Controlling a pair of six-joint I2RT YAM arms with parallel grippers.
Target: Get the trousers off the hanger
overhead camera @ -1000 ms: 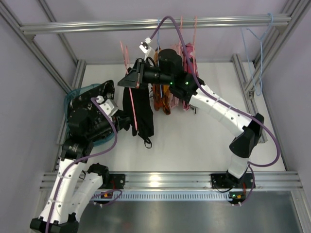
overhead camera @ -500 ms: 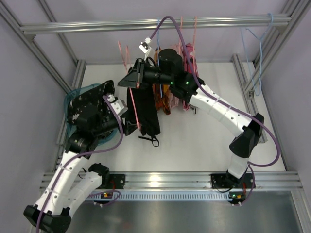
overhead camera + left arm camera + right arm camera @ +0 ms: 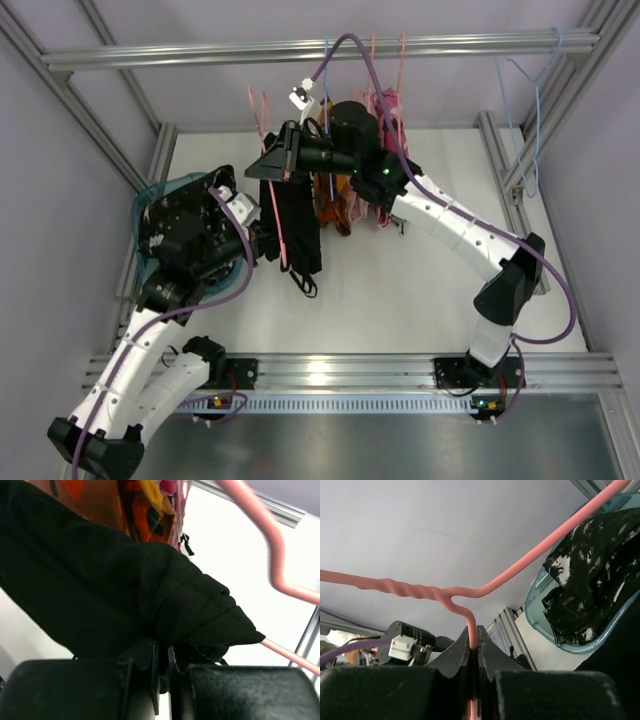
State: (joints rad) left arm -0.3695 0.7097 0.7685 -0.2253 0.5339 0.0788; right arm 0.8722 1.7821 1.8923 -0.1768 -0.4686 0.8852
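My left gripper will move away from the hanger, go down onto the white-speckled trousers and let go of the fold, since the trousers are already in the teal bin.
The plain black trousers hang over a pink hanger, a black strap dangling at their lower end. My right gripper is shut on the hanger's neck and holds it up above the table. My left gripper is shut on a bunched fold of the plain black trousers, just below the hanger's pink bar. The black trousers with white speckles lie in a teal bin at the left; they also show in the right wrist view.
An orange patterned garment and several pink hangers hang from the top rail behind the right arm. Blue wire hangers hang at the back right. Frame posts run along both sides of the white table.
The left arm has swung in toward the plain black trousers, whose hanging end shifted right, then back a little. The right gripper has kept hold of the hanger.
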